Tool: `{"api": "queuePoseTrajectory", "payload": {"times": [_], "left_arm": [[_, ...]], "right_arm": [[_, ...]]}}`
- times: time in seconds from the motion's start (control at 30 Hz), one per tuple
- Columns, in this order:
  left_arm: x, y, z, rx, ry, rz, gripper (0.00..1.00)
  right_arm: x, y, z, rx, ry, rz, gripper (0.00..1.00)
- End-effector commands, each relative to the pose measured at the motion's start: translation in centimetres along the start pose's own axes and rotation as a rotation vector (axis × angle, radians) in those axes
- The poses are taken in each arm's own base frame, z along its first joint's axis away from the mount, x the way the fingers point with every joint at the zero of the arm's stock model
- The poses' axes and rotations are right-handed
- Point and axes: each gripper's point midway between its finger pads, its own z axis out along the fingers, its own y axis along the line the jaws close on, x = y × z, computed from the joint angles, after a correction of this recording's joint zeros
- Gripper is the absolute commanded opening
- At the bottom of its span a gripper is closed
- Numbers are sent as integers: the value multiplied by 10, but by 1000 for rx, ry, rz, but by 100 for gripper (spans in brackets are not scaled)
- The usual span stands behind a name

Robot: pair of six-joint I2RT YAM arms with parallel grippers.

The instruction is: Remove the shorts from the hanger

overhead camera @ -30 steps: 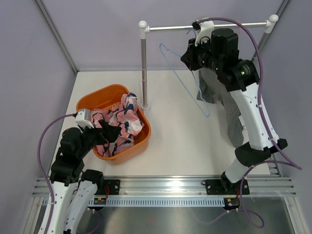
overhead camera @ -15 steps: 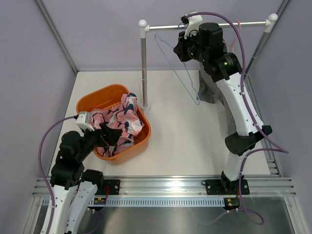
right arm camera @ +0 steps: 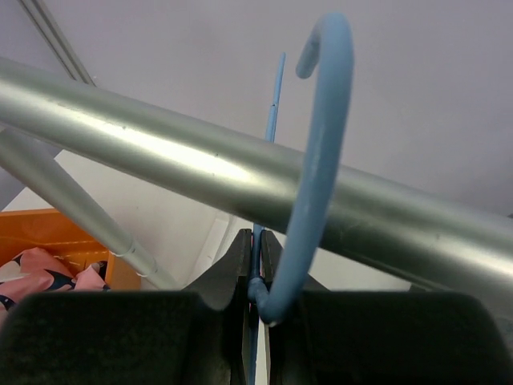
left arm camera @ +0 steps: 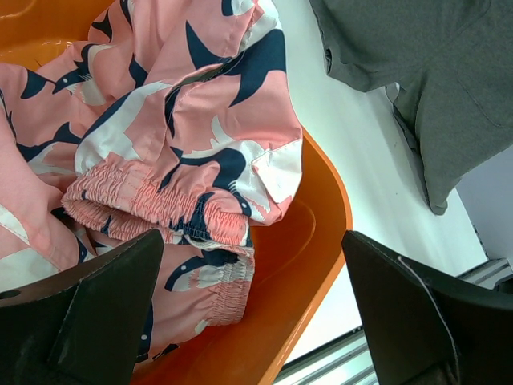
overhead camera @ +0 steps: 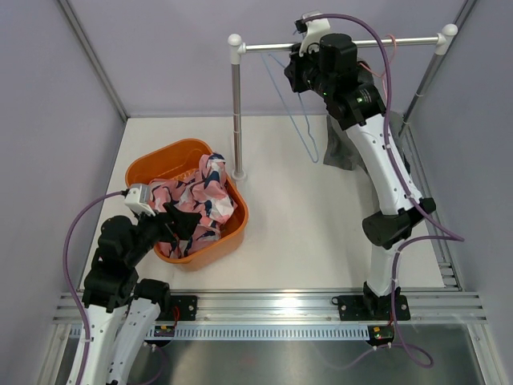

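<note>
I will next lower my right gripper until the curve of the hook rests on the bar's metal and then let go of the hanger's neck, because the hook's bend is still clear above the bar.
A bare blue wire hanger (overhead camera: pixel 301 120) hangs down from the metal rail (overhead camera: pixel 361 42). My right gripper (overhead camera: pixel 295 74) is shut on the hanger's neck (right arm camera: pixel 258 277). In the right wrist view the hook (right arm camera: pixel 321 136) curves over the rail (right arm camera: pixel 184 164). A grey garment (overhead camera: pixel 343 148) hangs from the rail on a pink hanger behind my right arm and also shows in the left wrist view (left arm camera: pixel 433 80). Pink patterned shorts (overhead camera: pixel 196 200) lie in the orange basket (overhead camera: pixel 160 160). My left gripper (overhead camera: pixel 178 224) is open and empty over the basket's near rim (left arm camera: pixel 321 233), next to the pink shorts (left arm camera: pixel 176 144).
The rail's left post (overhead camera: pixel 237 112) stands on the table just to the right of the basket. The right post (overhead camera: pixel 423 76) slants down at the far right. Grey walls close in the table on three sides.
My right gripper has carried the hanger to the left, bringing its hook onto the rail. My left gripper shifted slightly over the basket.
</note>
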Motion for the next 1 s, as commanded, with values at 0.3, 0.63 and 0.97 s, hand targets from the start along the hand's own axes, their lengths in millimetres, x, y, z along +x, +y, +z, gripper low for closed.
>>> {"api": "queuePoseTrajectory", "payload": {"times": [0.3,0.63,0.97], "left_arm": [[-10,-11,2,56,-32,27,99],[-8,-14,0,65,-30,30,99],[-8,-16,-1,79,-31,37,99]], "right_arm": [[0,4,15,-9,-20,79,1],[-8,5,-6,-12,-41,109,30],[-31,5,-47,-10,-80,134,48]]}}
